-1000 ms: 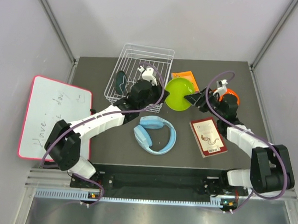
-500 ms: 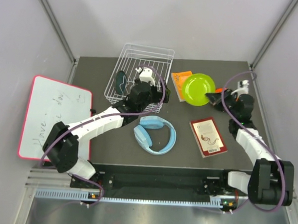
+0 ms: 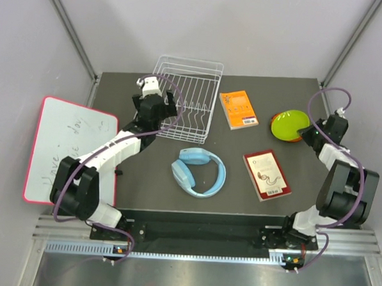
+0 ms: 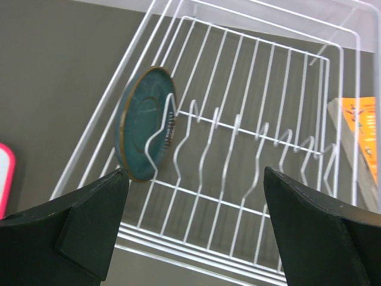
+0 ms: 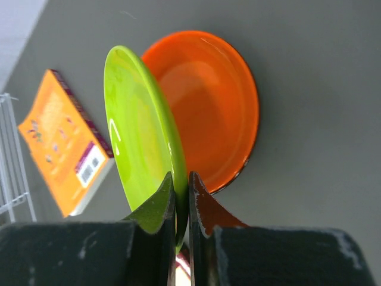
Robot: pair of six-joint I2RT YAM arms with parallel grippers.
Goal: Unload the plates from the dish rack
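I will next lower my right gripper toward the orange plate (image 3: 297, 138) (image 5: 214, 113) and let go of the lime green plate there, as it already hangs tilted over that one.
The white wire dish rack (image 3: 186, 107) (image 4: 250, 137) stands at the back of the table. A dark teal plate (image 4: 143, 125) stands upright in its left end. My left gripper (image 3: 156, 104) (image 4: 195, 179) hovers open at that end, holding nothing, with the teal plate just ahead of its left finger. At the far right my right gripper (image 3: 305, 131) (image 5: 180, 196) is shut on the rim of the lime green plate (image 3: 288, 124) (image 5: 140, 155). That plate is tilted over the orange plate (image 3: 297, 138) (image 5: 214, 113), which lies on the table.
An orange book (image 3: 238, 109) (image 5: 59, 143) lies right of the rack. Blue headphones (image 3: 199, 172) and a red book (image 3: 267, 174) sit on the near half of the table. A pink-framed whiteboard (image 3: 69, 149) overhangs the left edge.
My left gripper opened and drew back from the rack's right side to its left end. My right gripper shut on the lime plate and carried it right, over the orange plate.
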